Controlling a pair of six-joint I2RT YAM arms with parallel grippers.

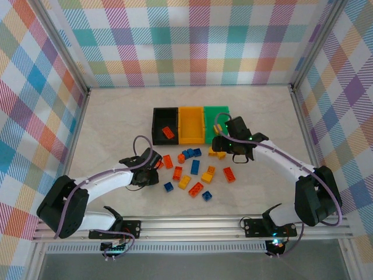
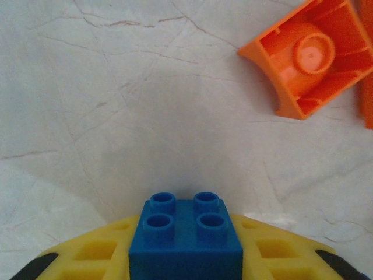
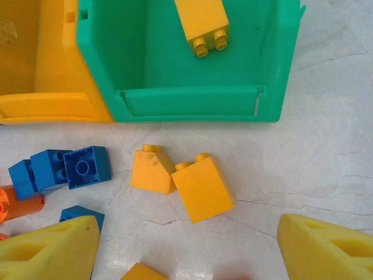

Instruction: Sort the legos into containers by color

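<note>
The blue lego rises in my left gripper next, goes outward over the yellow-orange bin and is released, as that bin stands empty while the others hold other colors.
The black bin, yellow-orange bin and green bin stand joined in a row. One orange-red lego lies in the black bin and a yellow lego in the green bin. My left gripper is shut on a blue lego just above the table, near an overturned orange lego. My right gripper hangs open over two yellow legos in front of the green bin. In the top view the left gripper is left of the pile and the right gripper is by the green bin.
Loose legos lie scattered in front of the bins: orange, blue and yellow. Blue legos sit left of my right gripper's left finger. Checkered walls enclose the table.
</note>
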